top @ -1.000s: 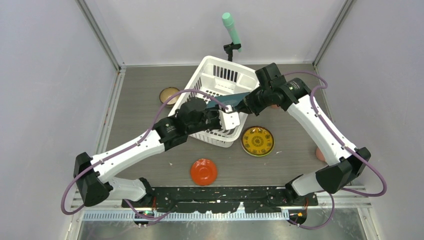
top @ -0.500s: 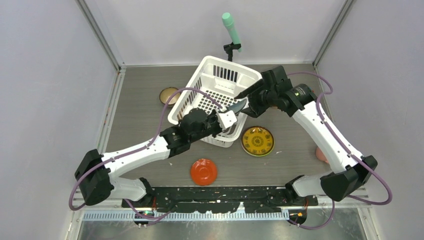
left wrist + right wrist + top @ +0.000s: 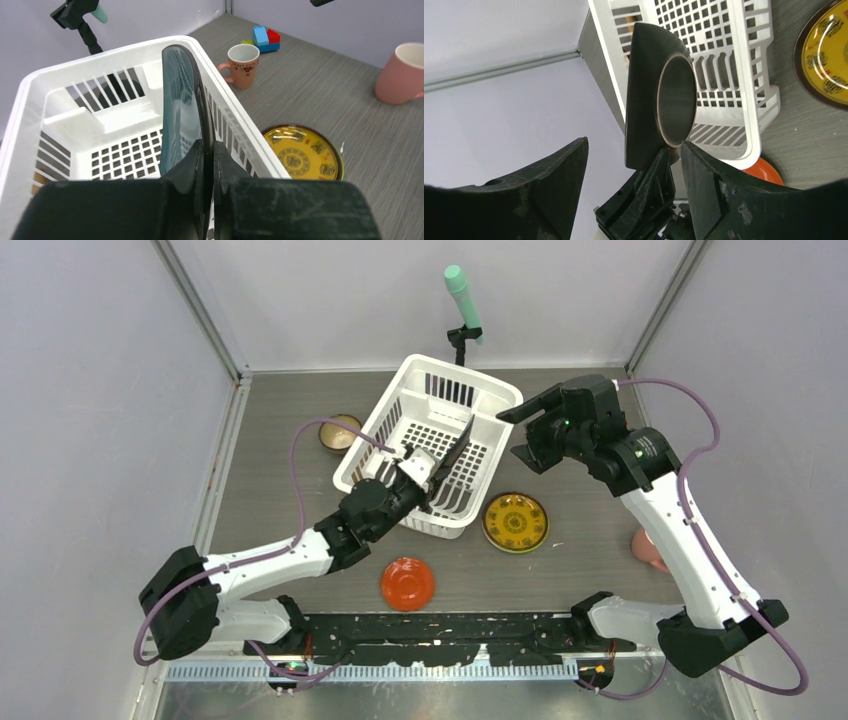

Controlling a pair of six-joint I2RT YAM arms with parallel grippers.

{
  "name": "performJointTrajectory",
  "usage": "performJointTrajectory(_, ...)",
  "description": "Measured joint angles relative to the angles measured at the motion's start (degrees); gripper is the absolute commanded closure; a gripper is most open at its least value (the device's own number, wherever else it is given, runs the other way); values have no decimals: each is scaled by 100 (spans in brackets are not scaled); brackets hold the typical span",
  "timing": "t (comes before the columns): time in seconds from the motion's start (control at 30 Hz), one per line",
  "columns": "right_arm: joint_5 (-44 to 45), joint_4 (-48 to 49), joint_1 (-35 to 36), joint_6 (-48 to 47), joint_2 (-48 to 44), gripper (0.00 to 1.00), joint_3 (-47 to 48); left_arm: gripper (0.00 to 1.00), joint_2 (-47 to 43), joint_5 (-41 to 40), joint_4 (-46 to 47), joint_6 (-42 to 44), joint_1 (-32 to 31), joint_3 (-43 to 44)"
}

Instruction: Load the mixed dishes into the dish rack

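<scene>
The left gripper swings outward next, tips the dark teal plate down and lowers it inside the rack's side by the yellow plate, since that space lies below it.
The dark teal plate (image 3: 458, 448) stands on edge over the right side of the white dish rack (image 3: 398, 418), and my left gripper (image 3: 428, 476) is shut on its lower rim. In the left wrist view the plate (image 3: 181, 112) rises from the closed left gripper (image 3: 209, 150) beside the rack's right wall (image 3: 235, 120). My right gripper (image 3: 521, 434) hangs open to the right of the rack, apart from the plate. Its wrist view shows the plate's underside (image 3: 650, 95) beyond the spread fingers (image 3: 709, 180). On the table lie the yellow patterned plate (image 3: 515, 522), red-orange dish (image 3: 407, 583) and small brown bowl (image 3: 338, 432).
A pink mug (image 3: 648, 548) sits at the right edge behind the right arm. The left wrist view shows two pink mugs (image 3: 243, 64) (image 3: 402, 75) and toy blocks (image 3: 265, 39). The mint-green cylinder (image 3: 463, 298) stands on its stand behind the rack.
My right gripper opened, let go of the teal plate and drew back to the right. The left gripper closed on the plate and turned it upright over the rack.
</scene>
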Motion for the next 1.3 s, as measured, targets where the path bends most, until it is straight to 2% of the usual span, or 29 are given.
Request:
performJointTrajectory(0.13,251,-81,-44,-146,-96,26,2,100,136,-81,310,-623,105,-42)
performJointTrajectory(0.2,317,-142,-52,-229,-90,26,0,100,149,-175,109,-1027,188,46)
performJointTrajectory(0.27,378,-208,-61,-306,-76,26,2,100,149,-269,-457,-1425,304,328)
performJointTrajectory(0.37,435,-289,-85,-426,-66,26,2,100,170,-391,-1906,-2000,514,1213)
performJointTrajectory(0.53,494,-472,-118,-540,-28,26,2,100,249,-527,-3644,-2601,699,2658)
performJointTrajectory(0.7,514,-509,-129,-562,-28,26,0,100,704,-107,-4905,-3292,868,3936)
performJointTrajectory(1.07,577,-509,-138,-625,-127,27,-149,100,2568,610,-6953,-3805,866,5788)
performJointTrajectory(1.3,601,-538,-195,-717,-245,28,-310,100,3104,758,-7246,-4004,866,6026)
